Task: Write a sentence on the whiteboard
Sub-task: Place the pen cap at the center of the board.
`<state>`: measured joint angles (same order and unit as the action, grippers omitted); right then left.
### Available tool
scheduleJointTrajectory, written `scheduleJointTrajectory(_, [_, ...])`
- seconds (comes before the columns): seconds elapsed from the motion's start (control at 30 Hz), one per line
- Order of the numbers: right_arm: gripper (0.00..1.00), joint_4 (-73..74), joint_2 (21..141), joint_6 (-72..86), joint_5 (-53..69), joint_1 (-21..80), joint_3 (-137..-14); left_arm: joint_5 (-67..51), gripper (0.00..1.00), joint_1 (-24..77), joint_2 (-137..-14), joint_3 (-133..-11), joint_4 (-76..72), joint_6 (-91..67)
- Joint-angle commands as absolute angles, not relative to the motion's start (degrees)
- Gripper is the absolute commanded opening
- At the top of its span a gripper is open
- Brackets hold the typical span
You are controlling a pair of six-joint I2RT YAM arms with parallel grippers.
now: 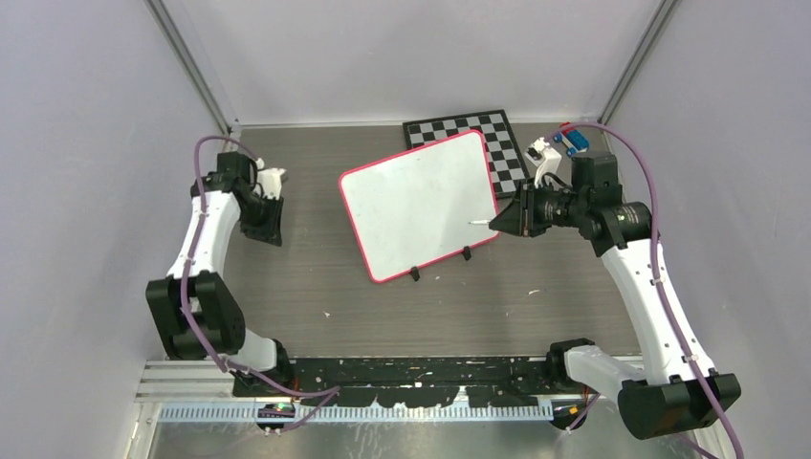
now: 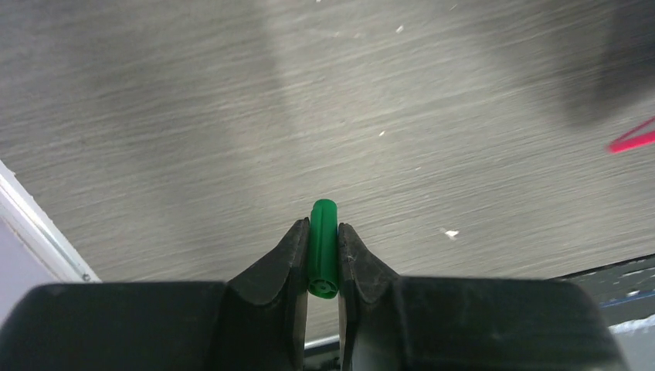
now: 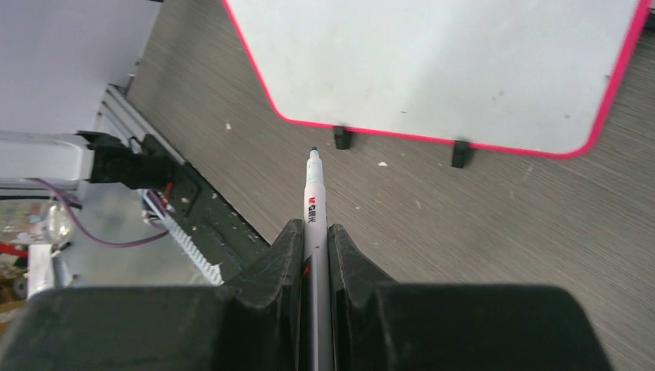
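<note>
The green marker cap (image 2: pixel 324 247) in my left gripper comes down next, slightly back onto the table beside the whiteboard (image 1: pixel 419 204).
The whiteboard (image 1: pixel 419 204) with its pink-red frame lies tilted at the table's middle; its face is blank, with no lettering on it. It also shows in the right wrist view (image 3: pixel 448 69), blank. My right gripper (image 1: pixel 505 220) is shut on a white marker (image 3: pixel 313 201) with its green tip bare; the tip sits over the board's right edge in the top view. My left gripper (image 1: pixel 271 212) is at the left of the table, apart from the board, shut on the green marker cap (image 2: pixel 324 247).
A black-and-white chequered board (image 1: pixel 483 143) lies behind the whiteboard. A small red and blue object (image 1: pixel 559 145) sits at the back right. Grey walls close in the table on three sides. A black rail (image 1: pixel 411 373) runs along the near edge.
</note>
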<state>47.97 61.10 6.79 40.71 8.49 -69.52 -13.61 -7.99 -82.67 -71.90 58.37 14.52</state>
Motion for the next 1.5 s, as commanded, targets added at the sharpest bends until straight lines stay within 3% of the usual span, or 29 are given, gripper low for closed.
scheduleJointTrajectory(0.0, [0.0,49.99,61.24,1.71,31.73,8.42,-69.43,-6.61,0.0,-8.09,-87.38,-70.76,58.47,19.13])
scheduleJointTrajectory(0.2, [0.0,44.82,57.46,5.35,20.02,8.24,-66.46,-4.45,0.0,-8.09,-94.43,-69.01,56.46,19.41])
scheduleJointTrajectory(0.53, [0.0,46.86,57.97,-0.65,27.42,8.19,-66.74,-3.46,0.03,-8.04,-100.36,-65.68,52.64,18.73])
scheduleJointTrajectory(0.9, [0.0,47.87,58.1,-2.11,32.32,8.21,-66.92,-3.73,0.21,-7.5,-101.66,-62.81,51.14,18.82])
scheduleJointTrajectory(1.03, [0.0,48.58,58.06,-2.46,32.73,8.27,-67.65,-4.31,0.33,-7.02,-100.51,-62.66,51.69,19.03])
scheduleJointTrajectory(1.33, [0.0,50.2,59.16,-2.28,34.48,8.31,-69.56,-9.92,0.47,-6.15,-95.08,-65.51,56.84,18.77])
scheduleJointTrajectory(1.47, [0.0,51.08,60.42,-2.12,35.91,8.32,-70.79,-14.52,0.64,-6.15,-90.54,-69.11,60.46,18.99])
